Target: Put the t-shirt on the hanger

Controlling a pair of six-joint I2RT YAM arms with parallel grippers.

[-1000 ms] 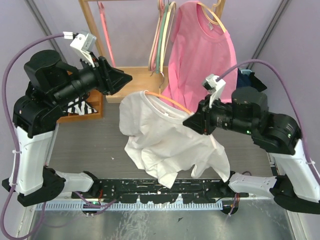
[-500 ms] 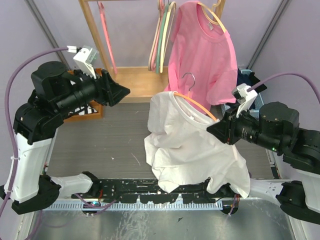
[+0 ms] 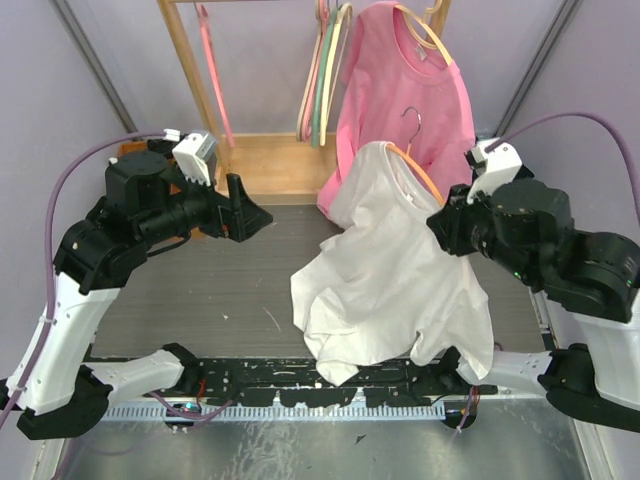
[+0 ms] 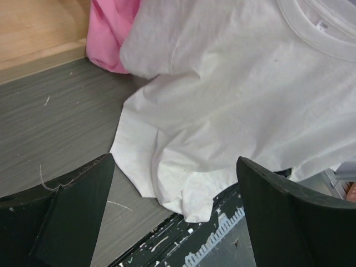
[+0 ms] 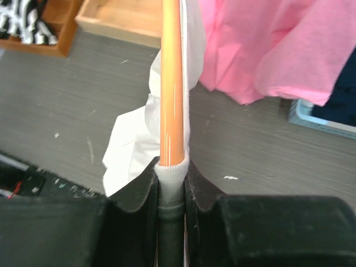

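I should raise the hanger outward with my right gripper next, hook up, and release it in the free gap beside the pink t-shirt.
The white t-shirt hangs on the orange hanger, its hem bunched down on the table. The hanger's silver hook points up in front of the pink shirt. My right gripper is shut on one end of the hanger, pinching white cloth between its jaws; this shows at the right gripper in the right wrist view. My left gripper hovers left of the t-shirt, apart from it. In the left wrist view the left gripper is wide open and holds nothing.
A wooden rack stands at the back with a pink t-shirt on a cream hanger and spare green and pink hangers. A striped cloth lies in a wooden tray. A black rail runs along the near edge.
My right arm has carried the hanger and t-shirt right and back toward the rack, raising the hook. My left gripper has opened wide and dropped lower, apart from the shirt.
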